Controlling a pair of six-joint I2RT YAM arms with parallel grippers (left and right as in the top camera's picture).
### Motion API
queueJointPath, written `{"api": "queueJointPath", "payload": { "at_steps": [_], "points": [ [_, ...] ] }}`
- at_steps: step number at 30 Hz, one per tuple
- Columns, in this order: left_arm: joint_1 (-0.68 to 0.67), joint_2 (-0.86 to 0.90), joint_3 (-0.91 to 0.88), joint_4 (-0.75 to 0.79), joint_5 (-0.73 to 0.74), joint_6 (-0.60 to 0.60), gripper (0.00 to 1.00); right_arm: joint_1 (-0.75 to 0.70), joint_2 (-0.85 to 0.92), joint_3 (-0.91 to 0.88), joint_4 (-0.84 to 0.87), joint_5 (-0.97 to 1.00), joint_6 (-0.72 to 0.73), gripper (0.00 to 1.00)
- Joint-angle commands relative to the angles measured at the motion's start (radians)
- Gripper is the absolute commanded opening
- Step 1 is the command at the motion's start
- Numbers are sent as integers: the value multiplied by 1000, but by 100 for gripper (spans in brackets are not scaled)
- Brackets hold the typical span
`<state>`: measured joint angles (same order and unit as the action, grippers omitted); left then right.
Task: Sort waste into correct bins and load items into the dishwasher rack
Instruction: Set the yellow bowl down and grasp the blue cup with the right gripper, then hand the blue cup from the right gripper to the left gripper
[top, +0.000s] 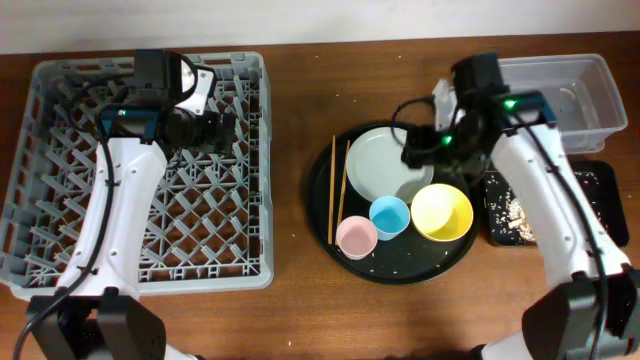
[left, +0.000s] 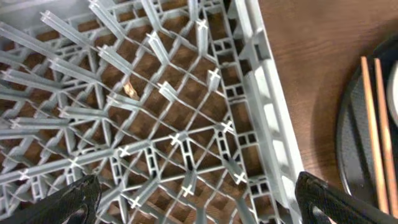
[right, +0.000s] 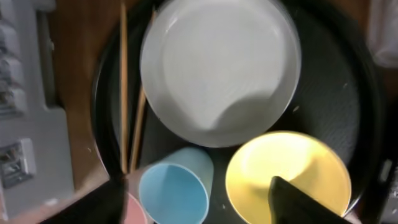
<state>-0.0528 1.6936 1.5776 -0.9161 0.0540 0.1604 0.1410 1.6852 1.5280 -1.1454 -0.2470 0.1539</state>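
Note:
I should tilt my left gripper up toward my right gripper, over the rack's tray-side edge (top: 265, 122), to close on the light-blue cup (top: 390, 216), since it lies on that arm's side.
The grey dishwasher rack (top: 60, 200) fills the left of the table and holds no dishes. My left gripper (top: 218, 128) hovers open over its right side, also seen in the left wrist view (left: 199, 202). The pale grey-green plate (top: 380, 165), yellow bowl (top: 442, 212), light-blue cup (top: 390, 216), pink cup (top: 356, 237) and two chopsticks (top: 333, 190) lie on the round black tray (top: 400, 268). My right gripper (top: 418, 148) is open and empty above the plate's right edge. The right wrist view shows the plate (right: 217, 68), bowl (right: 273, 168) and blue cup (right: 174, 193).
A clear tub (top: 590, 90) stands at the back right. A shallow black tray (top: 600, 215) holding tan crumbs (top: 515, 212) sits in front of it. A small tan scrap (left: 130, 90) lies in the rack lattice. No napkins show clearly.

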Motion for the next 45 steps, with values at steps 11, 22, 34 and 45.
{"api": "queueJointPath", "payload": {
  "at_steps": [11,22,34,45],
  "points": [
    [3,2,14,7,77,-66,99,-3,0,-114,132,-11,-5,4],
    [3,15,11,355,1520,-95,99,-29,6,159,534,-958,-116,4],
    [-26,50,11,348,1520,-127,99,212,78,159,799,-828,48,4],
    [-31,50,11,348,1520,-127,54,205,105,159,813,-814,65,74]
  ]
}}
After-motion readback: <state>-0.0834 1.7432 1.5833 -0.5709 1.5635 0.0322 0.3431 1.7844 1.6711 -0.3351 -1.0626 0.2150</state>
